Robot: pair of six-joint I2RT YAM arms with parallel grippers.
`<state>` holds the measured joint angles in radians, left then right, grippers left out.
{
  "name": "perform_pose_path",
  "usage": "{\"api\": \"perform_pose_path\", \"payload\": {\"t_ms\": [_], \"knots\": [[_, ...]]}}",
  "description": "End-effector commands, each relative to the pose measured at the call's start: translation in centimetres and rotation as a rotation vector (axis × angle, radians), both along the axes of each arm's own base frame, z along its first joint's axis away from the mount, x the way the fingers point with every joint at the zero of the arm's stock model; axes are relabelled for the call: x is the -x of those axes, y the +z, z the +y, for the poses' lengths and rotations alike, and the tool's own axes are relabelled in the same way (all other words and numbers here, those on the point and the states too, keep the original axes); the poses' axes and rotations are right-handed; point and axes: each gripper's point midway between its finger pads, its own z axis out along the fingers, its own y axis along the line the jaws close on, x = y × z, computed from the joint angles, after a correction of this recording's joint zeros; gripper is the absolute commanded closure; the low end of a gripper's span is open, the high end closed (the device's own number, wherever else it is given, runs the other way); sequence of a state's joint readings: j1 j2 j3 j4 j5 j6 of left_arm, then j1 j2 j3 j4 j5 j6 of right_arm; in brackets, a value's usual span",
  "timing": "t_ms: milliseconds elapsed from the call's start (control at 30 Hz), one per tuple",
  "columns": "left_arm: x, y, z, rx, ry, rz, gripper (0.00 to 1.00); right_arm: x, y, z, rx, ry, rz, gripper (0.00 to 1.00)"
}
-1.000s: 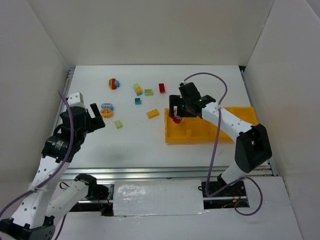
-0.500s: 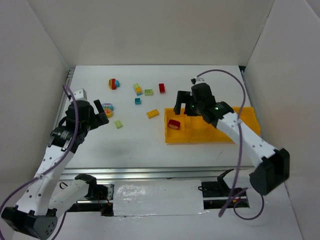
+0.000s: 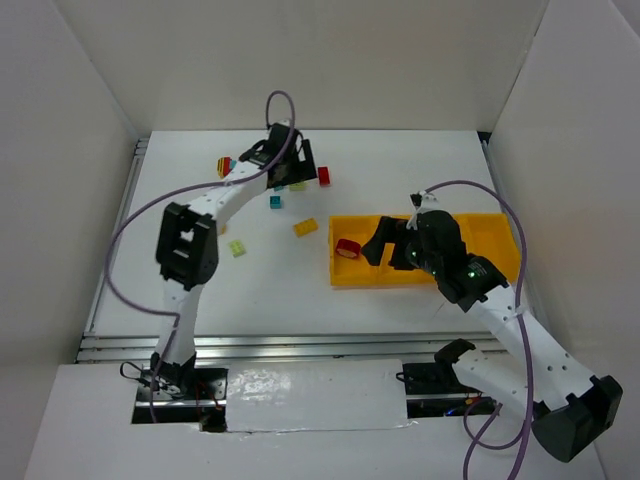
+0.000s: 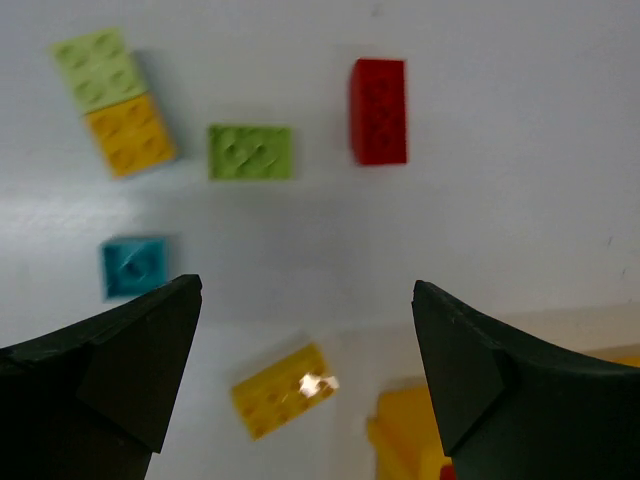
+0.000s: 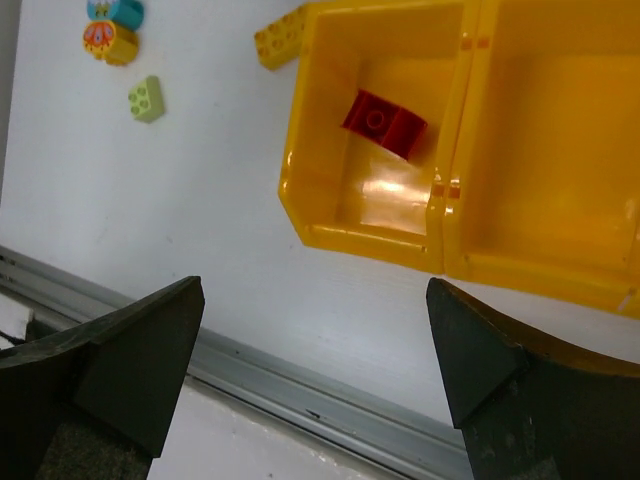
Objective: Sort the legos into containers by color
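Note:
I will move my left gripper to the right in the top view and down to close across the far red brick's long sides, because there is bare table on either side of them.
My left gripper (image 3: 292, 170) (image 4: 307, 292) hangs open over the far cluster of legos. Below it lie a joined green-and-yellow brick (image 4: 115, 110), a green brick (image 4: 250, 152), a red brick (image 4: 379, 110) (image 3: 324, 176), a teal brick (image 4: 133, 266) (image 3: 275, 202) and a yellow brick (image 4: 283, 390) (image 3: 306, 227). My right gripper (image 3: 386, 249) (image 5: 316, 288) is open and empty above the near side of the yellow containers tray (image 3: 350, 276) (image 5: 360, 240). One red brick (image 5: 385, 122) (image 3: 347, 249) lies in its leftmost compartment.
A multicoloured clump (image 3: 227, 166) sits at the far left, a pale green brick (image 3: 237, 248) (image 5: 146, 98) nearer, another clump (image 5: 112, 30) beyond it. A metal rail (image 5: 300, 390) runs along the table's near edge. White walls enclose three sides.
My left arm swung from the left side out over the far bricks. My right gripper opened, left the red brick in the leftmost compartment and drew back toward the right.

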<state>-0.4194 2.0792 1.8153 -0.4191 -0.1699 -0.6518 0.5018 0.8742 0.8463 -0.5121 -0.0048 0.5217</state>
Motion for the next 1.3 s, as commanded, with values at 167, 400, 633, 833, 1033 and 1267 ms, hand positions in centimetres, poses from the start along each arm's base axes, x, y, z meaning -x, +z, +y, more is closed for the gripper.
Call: {"api": "perform_pose_path", "payload": {"t_ms": [167,400,633,833,1033,1267], "knots": [[-8.8,-0.6,-11.2,0.010,-0.160,-0.260,0.00,2.5,1.6,0.8,-0.078,0.092,-0.046,0.00],[-10.8,-3.1,-10.9,-0.107,-0.066,-0.336,0.02,4.9,3.7,0.7,-0.135,0.154,-0.111,0.00],[-10.7,-7.2,-9.6,-0.174,-0.018,-0.269,0.05,7.0,7.2,-0.1,-0.189,0.180,-0.223,0.00],[-10.4,-6.7,-9.6,-0.209,-0.018,-0.294,0.04,6.5,5.8,0.5,-0.174,0.198,-0.194,0.00],[-11.6,-8.2,-8.2,-0.154,-0.015,-0.251,0.10,6.6,6.1,0.6,-0.183,0.210,-0.200,0.00],[-11.8,-9.1,-8.6,-0.091,-0.069,-0.209,0.21,7.0,7.7,-0.1,-0.188,0.188,-0.245,0.00]]}}
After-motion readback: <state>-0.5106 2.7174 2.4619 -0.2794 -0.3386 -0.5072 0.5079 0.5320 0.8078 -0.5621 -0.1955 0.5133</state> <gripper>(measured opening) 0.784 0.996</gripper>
